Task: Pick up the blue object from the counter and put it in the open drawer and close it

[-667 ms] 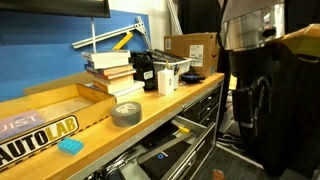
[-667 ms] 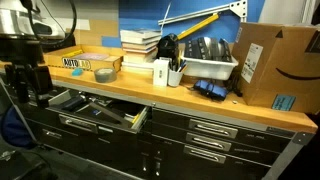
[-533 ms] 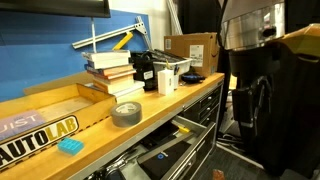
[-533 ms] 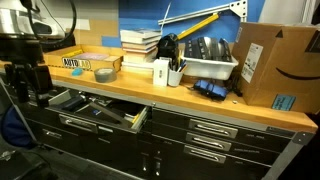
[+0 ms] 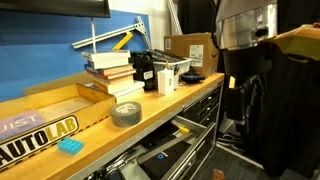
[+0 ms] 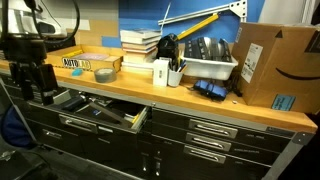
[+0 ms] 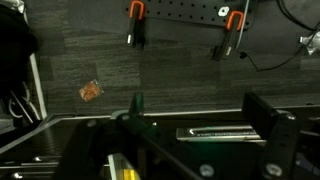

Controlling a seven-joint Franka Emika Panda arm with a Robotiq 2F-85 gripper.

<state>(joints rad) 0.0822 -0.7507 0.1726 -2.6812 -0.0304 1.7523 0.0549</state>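
Observation:
Next I should bring my gripper's open fingers toward the AUTOLAB tray and down over the cyan block (image 5: 70, 146), since it lies beyond the counter's front edge from my gripper.
The blue object (image 5: 69, 146) is a small cyan block lying flat on the counter (image 5: 150, 108) near its front edge; it does not show in the wrist view. The open drawer (image 5: 186, 128) is pulled out under the counter, and its grey front shows in an exterior view (image 6: 97, 126). My gripper (image 6: 38, 88) hangs open and empty in front of the counter's end, beside the open drawer and away from the block. In the wrist view my gripper (image 7: 200, 125) points down at the cabinet and floor, with nothing between the fingers.
A grey tape roll (image 5: 127, 113) lies on the counter beside a shallow wooden AUTOLAB tray (image 5: 45, 125). Stacked books (image 5: 112, 70), a white cup (image 5: 166, 80), a bin (image 6: 208, 62) and a cardboard box (image 6: 275, 65) stand further along. A small orange scrap (image 7: 91, 91) lies on the floor.
The arm has shifted slightly towards the counter. The gripper stays open. The blue object, drawer and other things have not moved.

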